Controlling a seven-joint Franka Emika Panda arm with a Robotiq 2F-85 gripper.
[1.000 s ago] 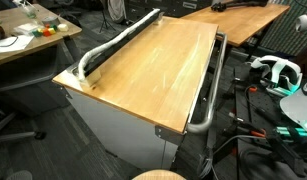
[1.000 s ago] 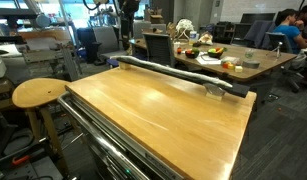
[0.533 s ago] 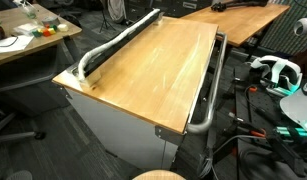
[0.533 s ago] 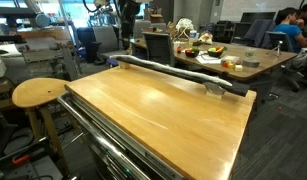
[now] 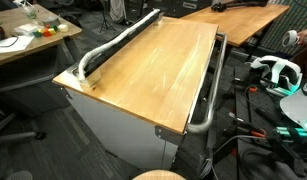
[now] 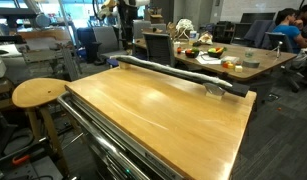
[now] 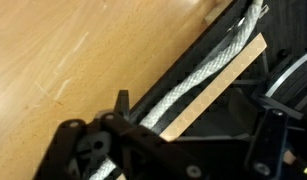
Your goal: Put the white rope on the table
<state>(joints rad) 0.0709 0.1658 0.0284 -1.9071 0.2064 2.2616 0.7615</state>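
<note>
The robot's gripper should move down next, with its fingers open on both sides of the part of the white rope in the dark groove, since the rope lies below it, still untouched.
The white rope [image 5: 117,41] lies stretched along one long edge of the table [image 5: 153,75], in a dark groove beside the glossy wooden top. It also shows along the far edge in the exterior view [image 6: 169,70] and as a braided strand in the wrist view [image 7: 208,68]. My gripper [image 7: 193,125] hovers above that edge, open and empty, with its dark fingers either side of the rope's line and not touching it. My arm [image 6: 121,9] shows only partly, at the far end of the table.
A metal tube rail [image 5: 208,95] runs along the table's other long side. A round wooden stool [image 6: 38,93] stands beside the table. A cluttered desk [image 6: 218,55] lies behind it, and cables and a headset [image 5: 273,70] lie on a black cart.
The rope and table have not moved. My arm has shifted slightly at the far end of the table. A hand has appeared at the right edge of an exterior view.
</note>
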